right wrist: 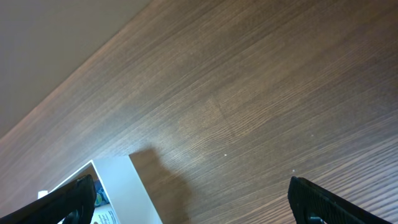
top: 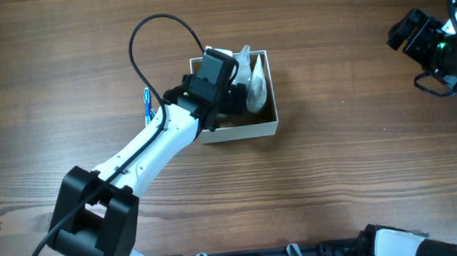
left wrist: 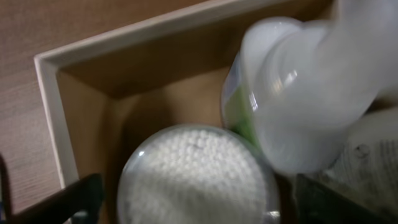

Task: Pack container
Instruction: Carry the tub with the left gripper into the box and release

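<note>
The blue toothbrush is still outside, so my left gripper will next go up from the jar, over the side of the box and down onto the toothbrush.
The container (top: 249,130), a shallow white box with a tan inside, sits mid-table; its corner rim shows in the left wrist view (left wrist: 50,118). My left gripper (top: 223,83) reaches down into it. In the left wrist view its fingers (left wrist: 199,205) are open on either side of a round clear jar of cotton swabs (left wrist: 196,174) on the box floor, with narrow gaps on both sides. A translucent white bottle (left wrist: 311,93) with a green label lies next to the jar; it also shows in the overhead view (top: 254,85). My right gripper (top: 397,37) is open and empty, far right.
A thin blue item (top: 147,106) lies on the wood table just left of the box, beside the left arm. The right wrist view shows bare table and the box's white wall (right wrist: 124,186) at the lower left.
</note>
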### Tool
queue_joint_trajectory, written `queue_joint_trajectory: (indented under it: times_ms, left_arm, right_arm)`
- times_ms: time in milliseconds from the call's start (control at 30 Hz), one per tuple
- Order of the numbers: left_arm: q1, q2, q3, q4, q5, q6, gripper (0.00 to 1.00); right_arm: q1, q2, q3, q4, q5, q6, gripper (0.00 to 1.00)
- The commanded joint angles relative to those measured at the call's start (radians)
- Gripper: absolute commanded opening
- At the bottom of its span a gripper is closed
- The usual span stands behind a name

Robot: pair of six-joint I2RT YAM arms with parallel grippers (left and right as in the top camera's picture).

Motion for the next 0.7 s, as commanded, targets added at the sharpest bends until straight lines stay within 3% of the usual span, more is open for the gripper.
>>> queue_joint_trajectory:
  times_ms: [0, 400, 533, 667]
  left_arm:
    - [0.003, -0.005, 0.010, 0.022, 0.009, -0.005, 1.00]
    - [0.031, -0.266, 0.088, -0.156, 0.008, -0.005, 1.00]
    - [0.134, -0.387, 0.088, -0.291, 0.005, -0.025, 1.00]
    - [0.275, -0.376, 0.085, -0.435, 0.024, -0.103, 1.00]
  right_arm:
    - [-0.002, 0.006, 0.008, 0.000, -0.016, 0.013, 1.00]
    - [-0.002, 0.006, 0.008, 0.000, -0.016, 0.013, 0.99]
    - [-0.002, 0.006, 0.008, 0.000, -0.016, 0.013, 1.00]
    - [-0.002, 0.006, 0.008, 0.000, -0.016, 0.013, 1.00]
